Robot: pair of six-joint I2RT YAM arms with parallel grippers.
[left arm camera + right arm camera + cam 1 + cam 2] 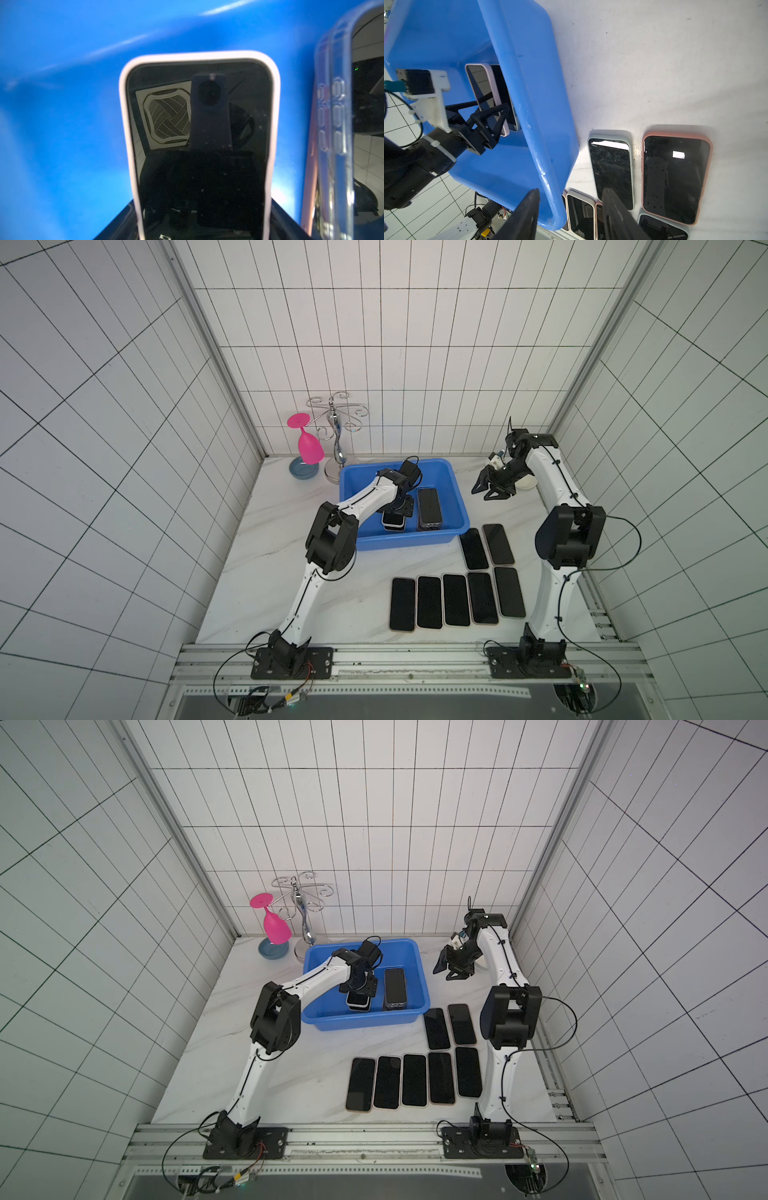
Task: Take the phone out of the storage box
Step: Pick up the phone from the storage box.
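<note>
My right gripper comes over the box's side next and closes on the pink-cased phone [392, 521] [482, 83] beyond that side, because my left gripper's fingers are on either side of it.
The blue storage box [407, 540] [365, 1021] [529, 104] stands on the table's far middle. My left gripper [397, 510] [360, 988] [202, 207] [496, 116] reaches down into it. Its fingers [277, 209] lie against both long edges of a black-screened phone [392, 524] [197, 124] [481, 87] in a pale case, which lies on another phone. A second stack of phones [429, 509] [395, 988] [340, 124] lies beside it in the box. My right gripper [486, 489] [446, 971] [571, 191] hangs open and empty above the table, right of the box.
Several phones [442, 601] lie face up in a row near the table's front, with two more [486, 545] right of the box. At the far left stand a metal rack [336, 427], a pink glass [309, 445] and a grey-blue dish [303, 468]. A white bowl [528, 483] sits behind the right arm.
</note>
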